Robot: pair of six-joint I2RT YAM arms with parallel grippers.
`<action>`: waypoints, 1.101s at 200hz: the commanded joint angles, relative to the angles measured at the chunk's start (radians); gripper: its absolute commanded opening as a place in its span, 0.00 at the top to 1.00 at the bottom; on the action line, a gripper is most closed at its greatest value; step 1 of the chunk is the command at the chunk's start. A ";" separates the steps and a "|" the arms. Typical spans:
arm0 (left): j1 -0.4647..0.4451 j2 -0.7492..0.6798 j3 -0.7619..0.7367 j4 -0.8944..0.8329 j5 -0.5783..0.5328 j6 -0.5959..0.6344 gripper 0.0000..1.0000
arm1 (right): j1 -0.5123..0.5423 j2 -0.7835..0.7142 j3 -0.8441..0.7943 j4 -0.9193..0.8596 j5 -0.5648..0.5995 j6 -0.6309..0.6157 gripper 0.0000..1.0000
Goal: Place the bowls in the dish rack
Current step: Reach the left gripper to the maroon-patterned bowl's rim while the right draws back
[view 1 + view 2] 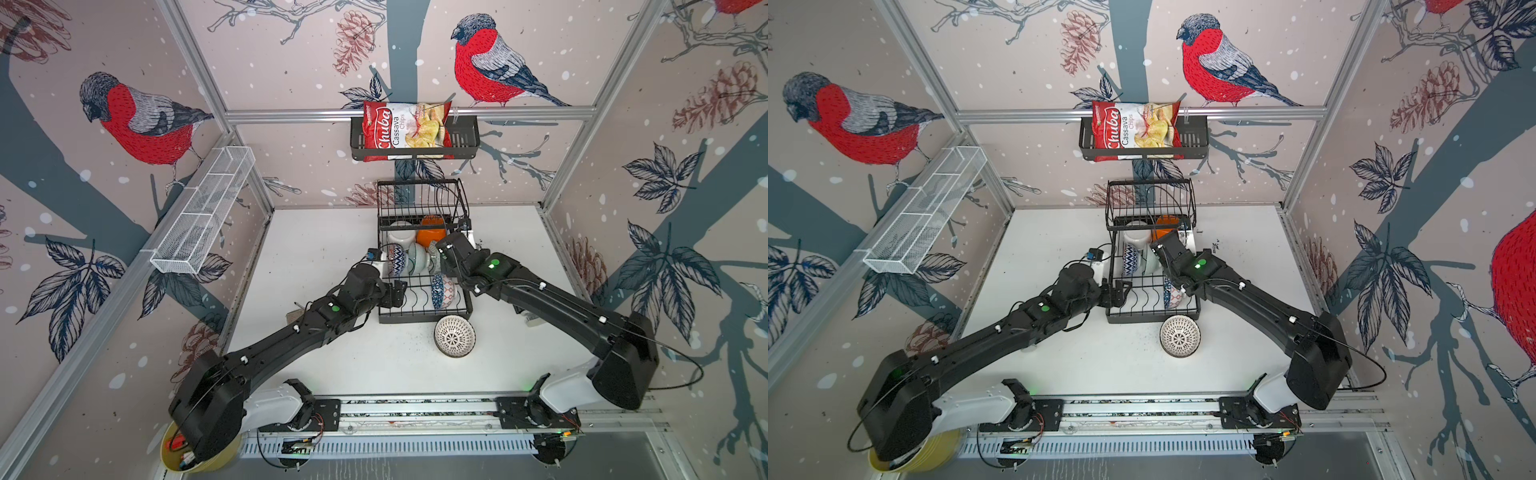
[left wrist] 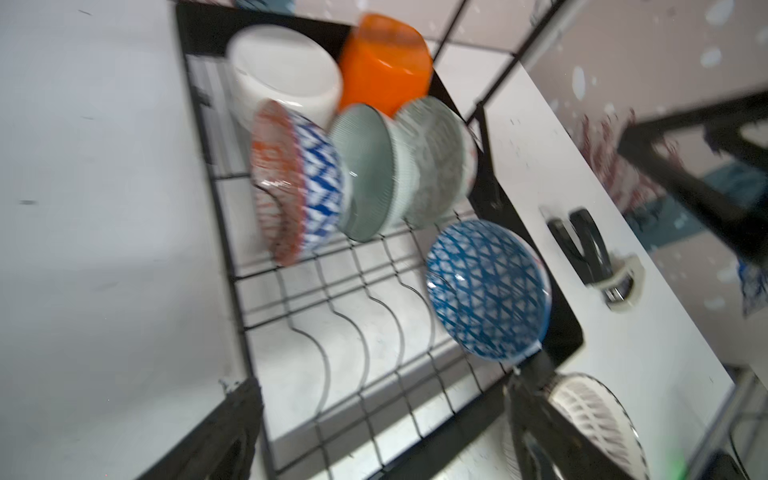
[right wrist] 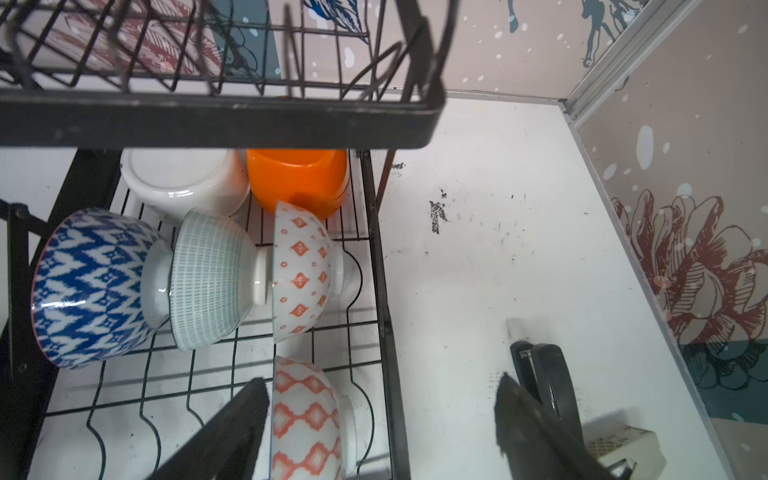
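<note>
The white lattice bowl is alone outside the rack, below and back from my left gripper. My left gripper will move back and down onto the rim's gripper-facing side (image 1: 436,333) next.
The black wire dish rack (image 1: 424,318) stands mid-table. On its lower tier a white bowl (image 3: 183,183) and an orange bowl (image 3: 299,183) sit at the back. In front of them stand a blue zigzag bowl (image 3: 91,286), a green striped bowl (image 3: 208,278) and a red-diamond bowl (image 3: 299,270) on edge. A bowl with blue inside (image 2: 486,291) and an orange lattice outside (image 3: 303,419) stands in the rack's front right, clear of my open right gripper (image 3: 378,415). A white lattice bowl (image 1: 455,336) lies on the table before the rack. My left gripper (image 1: 395,291) hangs open and empty over the rack's front left.
The rack's raised basket tier (image 1: 419,203) overhangs the back bowls. A black stapler (image 3: 544,386) and a small white box (image 3: 623,449) lie right of the rack. On the walls are a basket with a chips bag (image 1: 405,131) and a white mesh shelf (image 1: 203,216). A yellow tub (image 1: 199,457) sits front left.
</note>
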 commanded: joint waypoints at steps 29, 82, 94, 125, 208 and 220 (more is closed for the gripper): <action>-0.133 0.081 0.074 -0.147 -0.047 -0.039 0.12 | -0.045 -0.056 -0.071 0.046 -0.018 -0.002 0.14; -0.263 0.181 0.171 -0.213 -0.068 -0.091 0.14 | -0.119 -0.160 -0.188 0.080 -0.070 0.012 0.14; -0.284 0.212 0.200 -0.230 -0.072 -0.092 0.16 | -0.135 -0.181 -0.209 0.082 -0.078 0.013 0.14; -0.327 0.306 0.281 -0.293 -0.076 -0.094 0.21 | -0.170 -0.255 -0.270 0.101 -0.093 0.010 0.14; -0.375 0.528 0.472 -0.473 -0.107 -0.135 0.45 | -0.191 -0.317 -0.351 0.131 -0.114 -0.004 0.15; -0.378 0.542 0.481 -0.479 -0.107 -0.136 0.51 | -0.190 -0.318 -0.357 0.133 -0.115 -0.005 0.15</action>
